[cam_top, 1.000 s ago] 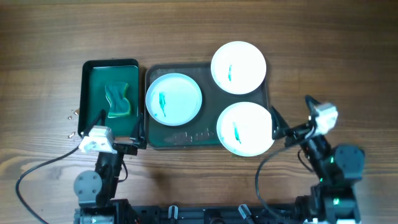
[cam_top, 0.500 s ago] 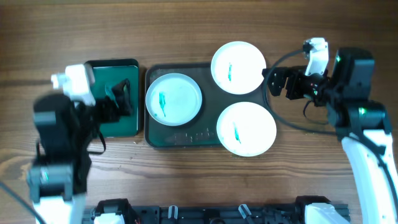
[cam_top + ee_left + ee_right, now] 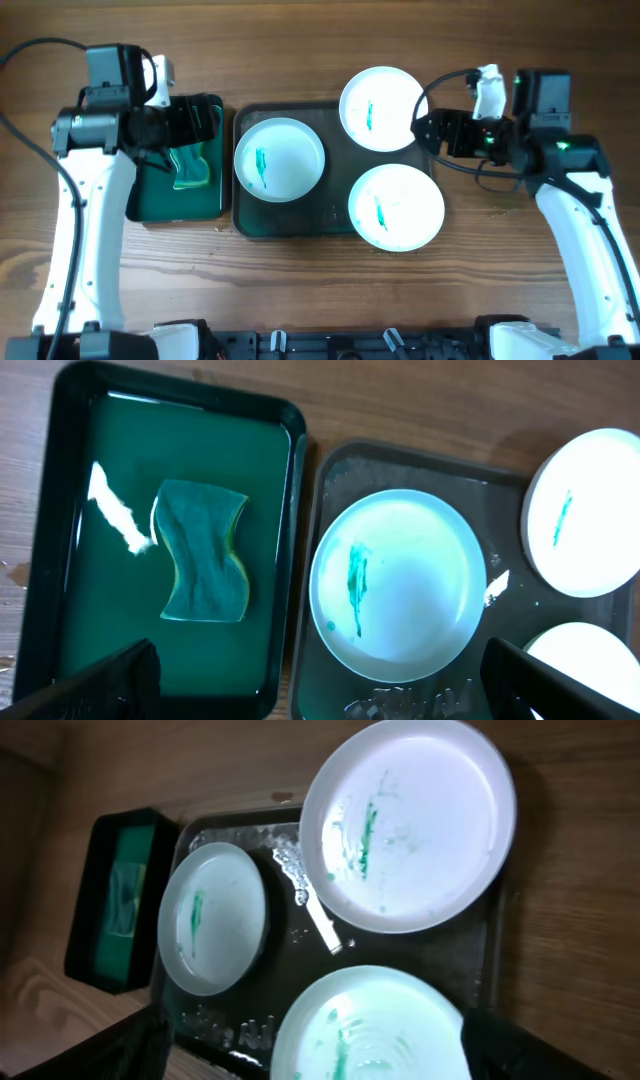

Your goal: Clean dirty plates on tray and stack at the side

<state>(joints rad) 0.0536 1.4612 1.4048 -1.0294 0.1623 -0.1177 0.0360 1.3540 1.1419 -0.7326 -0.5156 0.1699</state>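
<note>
I should next move my right gripper across to the left in the overhead view and lower it to the sponge-side plate's rim by bare tray, where fingers fit.
Three white plates with teal smears lie on the dark green tray. One plate is at the left. One plate overhangs the far right corner. One plate is at the near right. My left gripper is open and empty above the small sponge tray. My right gripper is open and empty just right of the far plate. The left wrist view shows the left plate between my open fingers. The right wrist view shows all three plates above my open fingers.
A smaller bright-green tray with a green sponge stands left of the big tray; both show in the left wrist view. Bare wooden table lies in front and to the right.
Both arms have risen from the table's front edge. The left gripper now hovers over the sponge tray, the right beside the far plate. The plates have not moved.
</note>
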